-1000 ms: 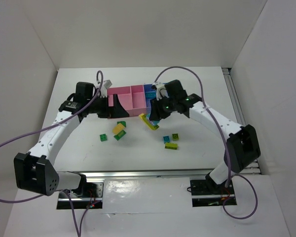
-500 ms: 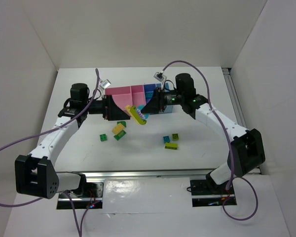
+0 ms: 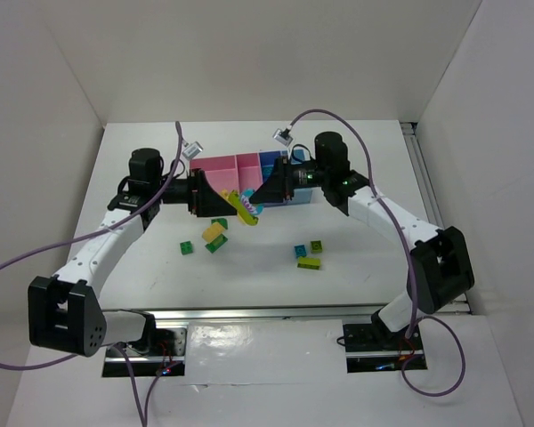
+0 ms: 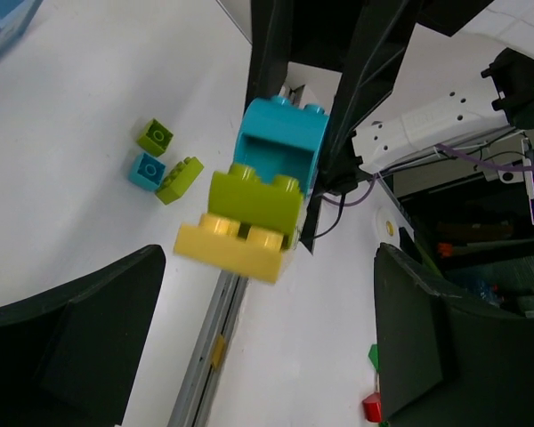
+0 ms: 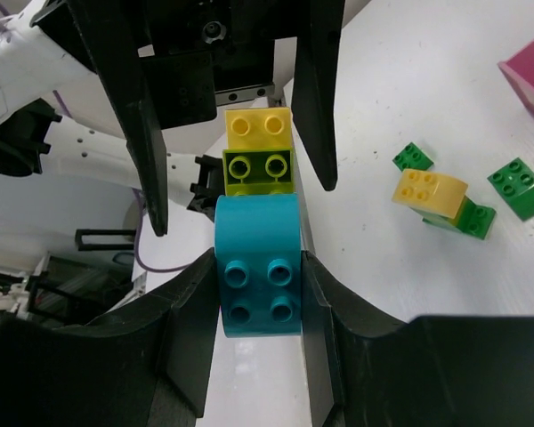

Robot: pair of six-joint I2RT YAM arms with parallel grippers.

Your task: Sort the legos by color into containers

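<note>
I will next swing my right gripper outward over the dark blue bin (image 3: 268,162), below and outward of it, and tilt its level fingers down to release the cyan brick.
My right gripper (image 3: 260,197) is shut on the cyan brick (image 5: 256,276) at one end of a three-brick stack (image 3: 244,206): cyan, lime (image 5: 259,172), yellow (image 5: 259,127). It holds the stack in the air in front of the row of bins (image 3: 221,166). My left gripper (image 3: 221,197) faces it, open, with one finger (image 5: 147,133) on each side of the yellow end, not touching. In the left wrist view the stack (image 4: 254,196) hangs between and beyond my wide-open left gripper (image 4: 267,267).
Loose bricks lie on the table: a yellow on a green (image 3: 214,231), a small green (image 3: 188,247), and a cyan (image 3: 300,250) and two limes (image 3: 308,262) to the right. The right gripper partly hides the light blue bin.
The right gripper raised the stack higher and carried it left. The left gripper turned to face it and now brackets the yellow end.
</note>
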